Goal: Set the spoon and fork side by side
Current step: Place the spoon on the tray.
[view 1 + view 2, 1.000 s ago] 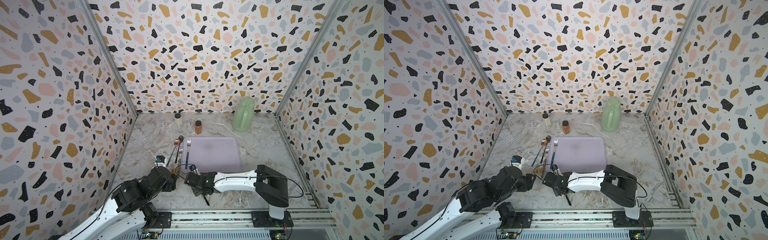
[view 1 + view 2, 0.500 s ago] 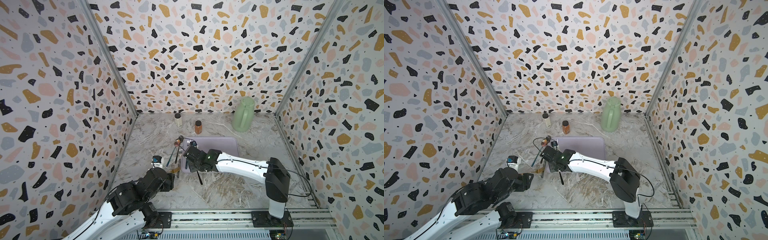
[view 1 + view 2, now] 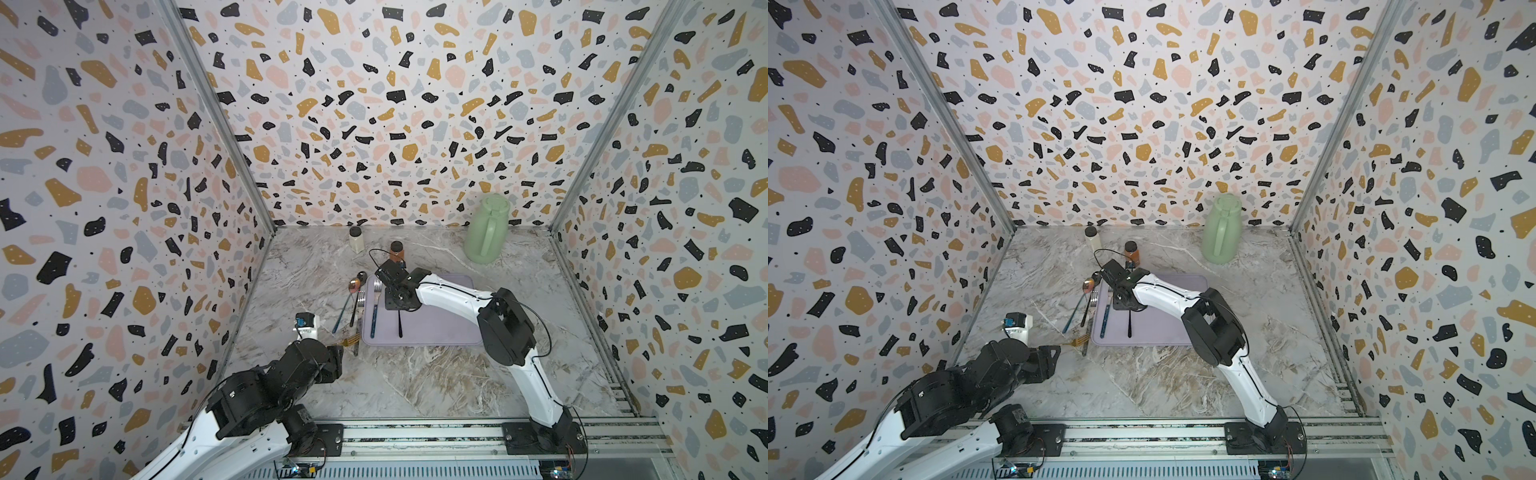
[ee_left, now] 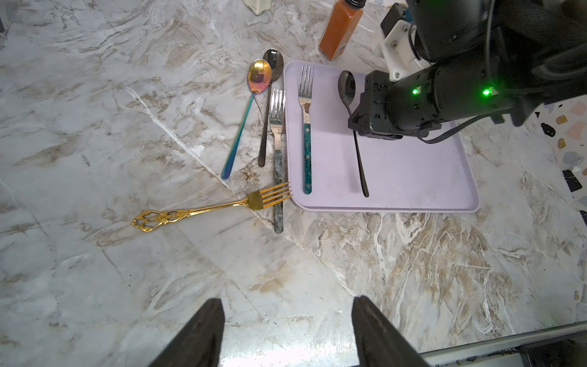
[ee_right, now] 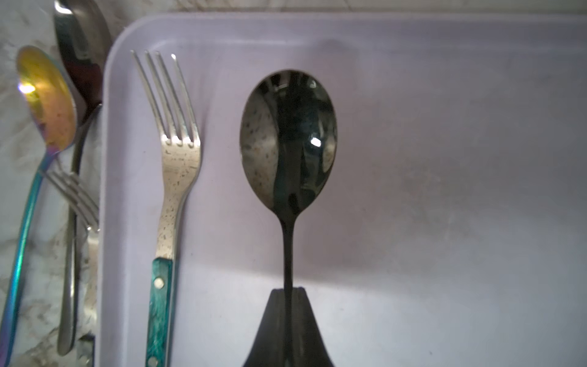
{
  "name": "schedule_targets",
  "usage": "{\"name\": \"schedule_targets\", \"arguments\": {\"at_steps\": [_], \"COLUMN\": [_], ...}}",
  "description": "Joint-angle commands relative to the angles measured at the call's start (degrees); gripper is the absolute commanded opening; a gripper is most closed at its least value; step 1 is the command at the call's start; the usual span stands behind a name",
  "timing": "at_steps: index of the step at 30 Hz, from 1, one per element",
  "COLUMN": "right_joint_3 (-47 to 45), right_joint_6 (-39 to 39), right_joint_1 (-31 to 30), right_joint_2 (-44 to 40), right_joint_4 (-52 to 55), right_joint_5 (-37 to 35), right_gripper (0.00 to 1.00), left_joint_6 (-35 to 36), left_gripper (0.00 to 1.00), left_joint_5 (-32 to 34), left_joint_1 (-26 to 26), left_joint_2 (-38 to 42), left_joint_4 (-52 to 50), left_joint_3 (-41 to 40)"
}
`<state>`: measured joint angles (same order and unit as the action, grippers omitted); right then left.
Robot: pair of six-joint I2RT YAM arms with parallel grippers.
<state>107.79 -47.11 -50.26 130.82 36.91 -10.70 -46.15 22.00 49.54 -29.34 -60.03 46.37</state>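
Observation:
The spoon in my right gripper needs to move toward the green-handled fork and down next, and then be let go on the tray strip (image 3: pixel 387 325) (image 5: pixel 223 269) beside the fork, because there is a gap between them.
A black spoon (image 5: pixel 287 136) is parallel to a green-handled fork (image 5: pixel 178 159) over the lilac tray (image 5: pixel 444 159), a short gap to the fork's right. My right gripper (image 5: pixel 287 289) is shut on the spoon's thin handle just behind the bowl. In the left wrist view the spoon (image 4: pixel 360 165) runs down the tray (image 4: pixel 413 178) beside the fork (image 4: pixel 306 127); I cannot tell whether it touches the tray. My left gripper (image 4: pixel 286 302) is open and holds nothing, raised well above the bare table near the front left. Both top views show the fork (image 3: pixel 375 307) and spoon handle (image 3: pixel 1129 324).
Left of the tray lie a rainbow spoon (image 4: pixel 259 78), a dark spoon (image 4: pixel 274 60), a marbled-handle fork (image 4: pixel 278 133) and a gold fork (image 4: pixel 222 206). Behind stand an orange bottle (image 4: pixel 340 31), a white shaker (image 3: pixel 356 239) and a green jug (image 3: pixel 486 232). Patterned walls enclose three sides.
My right arm has carried the black spoon from the table's front edge back over the tray, beside the fork. The left arm has shifted slightly and stays open.

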Motion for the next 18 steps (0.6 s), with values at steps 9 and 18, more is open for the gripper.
{"name": "schedule_targets", "arguments": {"at_steps": [9, 18], "right_joint_3": [6.48, 7.53], "right_joint_6": [-5.76, -7.55], "right_joint_1": [-0.65, -1.54], "right_joint_2": [3.48, 5.55], "right_joint_4": [1.3, 0.64], "right_joint_5": [2.06, 3.22], "right_gripper": [0.0, 0.0], "left_joint_6": [-0.69, -1.07], "left_gripper": [0.66, 0.66], "left_joint_5": [1.34, 1.13], "left_joint_1": [-0.3, -0.34], "left_joint_2": [-0.41, 0.48], "left_joint_4": [0.17, 0.01], "left_joint_3": [-0.75, -0.92]}}
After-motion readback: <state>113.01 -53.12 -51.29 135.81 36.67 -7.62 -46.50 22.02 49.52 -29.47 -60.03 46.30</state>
